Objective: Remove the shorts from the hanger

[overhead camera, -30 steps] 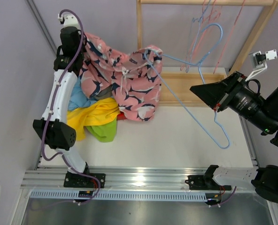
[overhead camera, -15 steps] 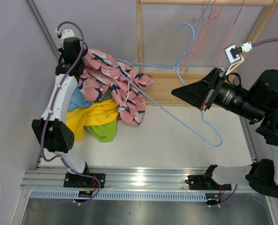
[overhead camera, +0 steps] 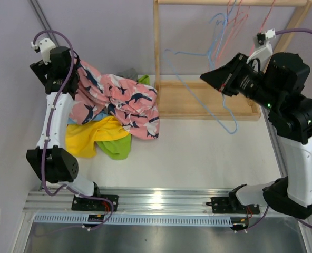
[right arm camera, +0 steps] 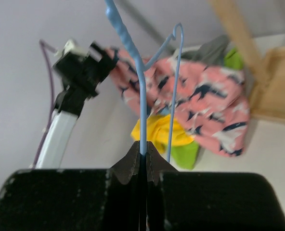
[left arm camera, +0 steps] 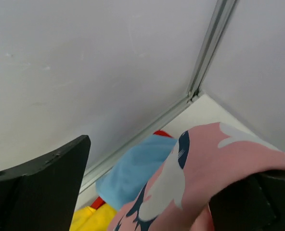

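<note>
My right gripper moves the wire hanger outward to the rack's top bar beside the other hangers next, since the pink shorts (overhead camera: 119, 100) are off it.
The pink shorts (overhead camera: 119, 100) with a navy-and-white print lie heaped on the pile at the back left, free of the hanger. One fold (left arm camera: 219, 159) still drapes over a finger of my left gripper (overhead camera: 71, 71), whose jaws stand wide open (left arm camera: 147, 202). Under the pink cloth lie yellow shorts (overhead camera: 93, 138), lime green shorts (overhead camera: 119, 147), light blue shorts (left arm camera: 133, 168) and dark grey shorts (overhead camera: 128, 74). My right gripper (overhead camera: 204, 79) is shut on the bare blue wire hanger (overhead camera: 231, 125), its wire pinched between the jaws (right arm camera: 145, 147) and held up in front of the rack.
A wooden rack (overhead camera: 157, 52) with a flat base (overhead camera: 208, 100) stands at the back right. Several red and blue hangers (overhead camera: 230, 21) hang from its top bar. Grey walls close in behind and to the left of the pile.
My left gripper opened and pulled back to the left. The pink shorts came off the hanger and dropped onto the pile. My right arm swung the hanger up toward the rack.
</note>
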Motion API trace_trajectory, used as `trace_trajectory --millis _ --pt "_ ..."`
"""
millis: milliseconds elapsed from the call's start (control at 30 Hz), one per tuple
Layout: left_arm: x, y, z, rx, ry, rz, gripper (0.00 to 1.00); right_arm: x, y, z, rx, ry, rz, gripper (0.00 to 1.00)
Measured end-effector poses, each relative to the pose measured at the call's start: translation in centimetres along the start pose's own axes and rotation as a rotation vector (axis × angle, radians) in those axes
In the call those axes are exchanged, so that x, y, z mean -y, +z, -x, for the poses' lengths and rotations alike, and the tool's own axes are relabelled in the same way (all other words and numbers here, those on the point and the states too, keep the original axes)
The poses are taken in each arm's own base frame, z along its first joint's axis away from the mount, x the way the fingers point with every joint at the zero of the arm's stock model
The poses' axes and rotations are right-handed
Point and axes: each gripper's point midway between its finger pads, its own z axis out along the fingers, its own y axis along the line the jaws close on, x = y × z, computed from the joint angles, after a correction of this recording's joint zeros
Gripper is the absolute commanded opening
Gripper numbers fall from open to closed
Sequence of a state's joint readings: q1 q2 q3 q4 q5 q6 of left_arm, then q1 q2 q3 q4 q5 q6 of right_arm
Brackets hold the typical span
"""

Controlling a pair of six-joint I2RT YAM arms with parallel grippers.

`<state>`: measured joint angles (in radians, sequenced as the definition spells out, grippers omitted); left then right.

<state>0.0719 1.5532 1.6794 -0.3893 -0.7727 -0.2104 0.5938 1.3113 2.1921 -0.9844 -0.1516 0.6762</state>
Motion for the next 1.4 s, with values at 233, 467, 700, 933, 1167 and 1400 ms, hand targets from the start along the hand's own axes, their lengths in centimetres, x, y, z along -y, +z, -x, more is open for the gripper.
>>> trace_trajectory --millis 233,467,700,933,1167,1400 --pt "1.7 -0.1 -4.3 -0.156 0.036 -0.077 0.99 6.5 2.8 6.3 0.119 -0.018 -0.175 0.0" --pt "3.4 -8.1 -3.8 -0.147 0.005 -0.34 0.99 12.1 8.4 7.9 0.088 0.006 -0.227 0.0" --pt "3.1 -17.1 -4.8 -0.048 -0.047 -0.617 1.0 15.7 13.6 10.1 0.102 0.031 -0.22 0.0" --pt "3.9 -18.3 -9.6 -0.085 0.02 -0.685 0.99 15.8 15.3 11.7 0.152 0.033 -0.173 0.0" --pt "4.5 -18.4 -9.5 -0.075 0.025 -0.706 0.99 17.1 17.1 11.5 0.149 0.049 -0.171 0.0" --pt "4.7 -18.6 -9.4 -0.075 0.023 -0.722 0.99 18.7 18.1 10.0 0.11 0.053 -0.203 0.36"
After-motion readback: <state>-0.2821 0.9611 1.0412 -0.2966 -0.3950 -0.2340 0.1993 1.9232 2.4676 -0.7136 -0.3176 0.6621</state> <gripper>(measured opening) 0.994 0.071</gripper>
